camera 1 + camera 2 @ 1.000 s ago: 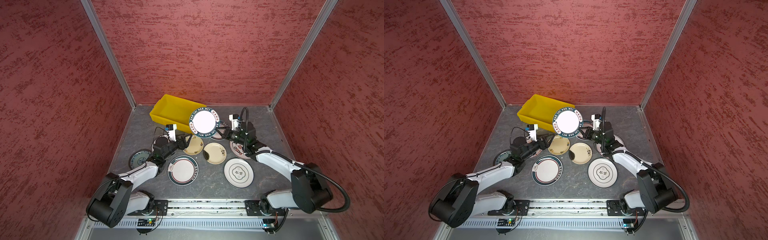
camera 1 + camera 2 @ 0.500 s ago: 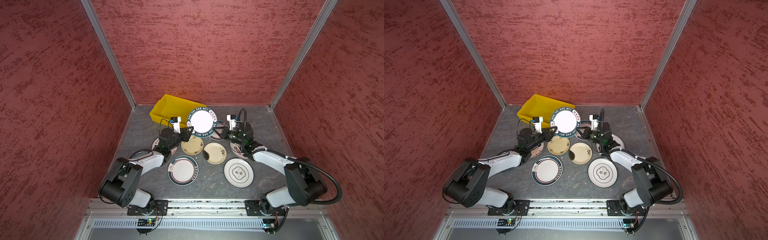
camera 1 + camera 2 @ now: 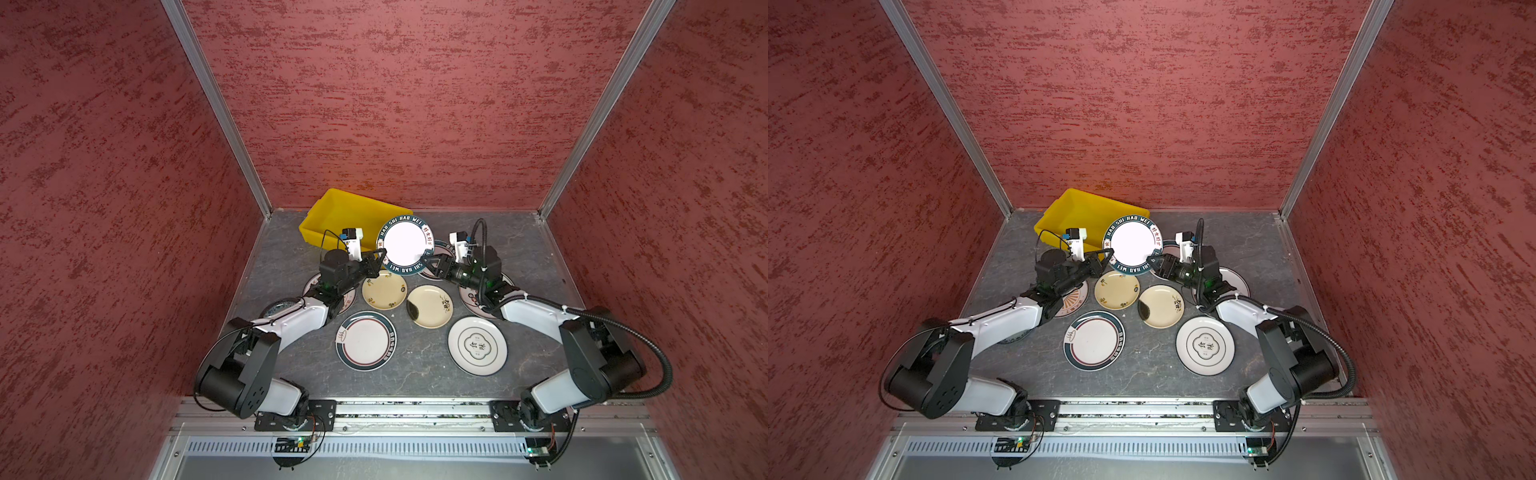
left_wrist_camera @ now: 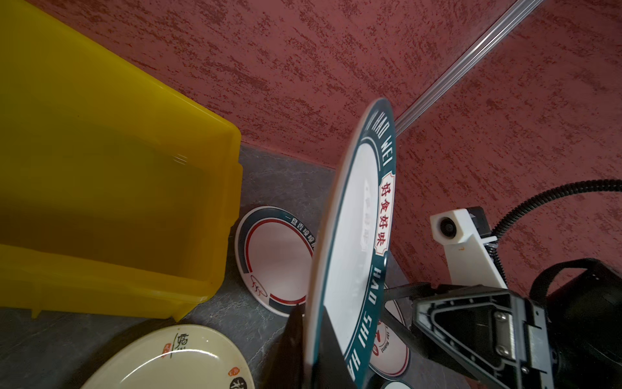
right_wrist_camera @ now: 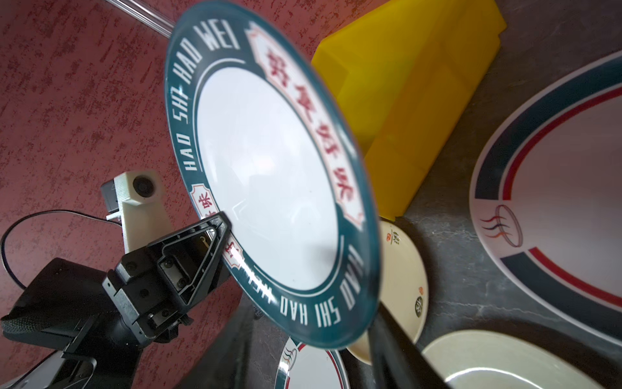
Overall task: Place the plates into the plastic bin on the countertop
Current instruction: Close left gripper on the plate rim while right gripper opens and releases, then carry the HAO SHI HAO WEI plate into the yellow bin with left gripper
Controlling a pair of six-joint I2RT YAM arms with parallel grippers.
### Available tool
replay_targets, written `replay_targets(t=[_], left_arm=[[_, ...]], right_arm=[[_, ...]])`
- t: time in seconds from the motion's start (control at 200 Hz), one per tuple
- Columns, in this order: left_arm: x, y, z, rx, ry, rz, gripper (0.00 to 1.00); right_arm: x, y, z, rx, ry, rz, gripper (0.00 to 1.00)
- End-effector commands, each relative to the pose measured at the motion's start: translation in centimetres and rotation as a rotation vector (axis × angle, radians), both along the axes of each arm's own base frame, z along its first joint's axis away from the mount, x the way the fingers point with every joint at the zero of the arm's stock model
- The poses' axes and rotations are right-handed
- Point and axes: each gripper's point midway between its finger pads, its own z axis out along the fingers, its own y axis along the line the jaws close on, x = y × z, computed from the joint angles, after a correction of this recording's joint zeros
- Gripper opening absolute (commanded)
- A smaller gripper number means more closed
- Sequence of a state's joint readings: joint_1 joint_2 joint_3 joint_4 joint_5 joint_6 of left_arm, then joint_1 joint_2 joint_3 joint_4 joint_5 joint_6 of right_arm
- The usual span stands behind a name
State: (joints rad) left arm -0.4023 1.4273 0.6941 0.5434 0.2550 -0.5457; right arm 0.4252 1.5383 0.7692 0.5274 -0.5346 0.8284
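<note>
The plate in my left gripper goes outward over the yellow bin (image 3: pixel 332 216) next, then down for release of its rim, since the bin's bottom is bare.
A white plate with a dark green lettered rim (image 3: pixel 405 245) (image 3: pixel 1133 245) hangs tilted above the countertop (image 3: pixel 415 374), just in front of the yellow plastic bin (image 3: pixel 332 216) (image 3: pixel 1067 212). My left gripper (image 3: pixel 381 254) (image 4: pixel 311 336) is shut on the plate's left rim (image 4: pixel 353 252). My right gripper (image 3: pixel 428 262) (image 5: pixel 309 336) stands open, its jaws spread either side of the plate's right rim (image 5: pixel 269 175) without pinching it. The bin (image 4: pixel 101 185) (image 5: pixel 404 101) shows nothing inside. Several other plates lie flat on the countertop.
Two cream plates (image 3: pixel 384 289) (image 3: pixel 430 306) lie under the held plate. Nearer the front are a green-rimmed plate (image 3: pixel 365 340) and a white plate (image 3: pixel 477 345). More plates lie partly under both arms (image 3: pixel 349 297) (image 3: pixel 471 297). Red walls close in three sides.
My left arm moved in and its gripper closed on the plate's left rim. My right gripper, which was holding the plate, has opened. The plate shifted slightly toward the bin.
</note>
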Motion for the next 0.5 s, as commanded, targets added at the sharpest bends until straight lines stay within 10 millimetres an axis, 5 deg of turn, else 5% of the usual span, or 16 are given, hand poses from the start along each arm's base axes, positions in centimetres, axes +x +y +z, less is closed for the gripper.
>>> replay_targets(t=[0.0, 0.24, 0.496], left_arm=[[1.2, 2.9, -0.4, 0.095, 0.031, 0.151, 0.0], [4.6, 7.4, 1.3, 0.137, 0.038, 0.334, 0.0], [10.1, 9.4, 1.5, 0.398, 0.104, 0.449, 0.0]], right_arm=[[0.7, 1.0, 3.3, 0.004, -0.118, 0.04, 0.86], [2.3, -0.1, 3.2, -0.085, -0.137, -0.007, 0.97], [2.7, -2.9, 2.8, -0.154, -0.145, -0.083, 0.99]])
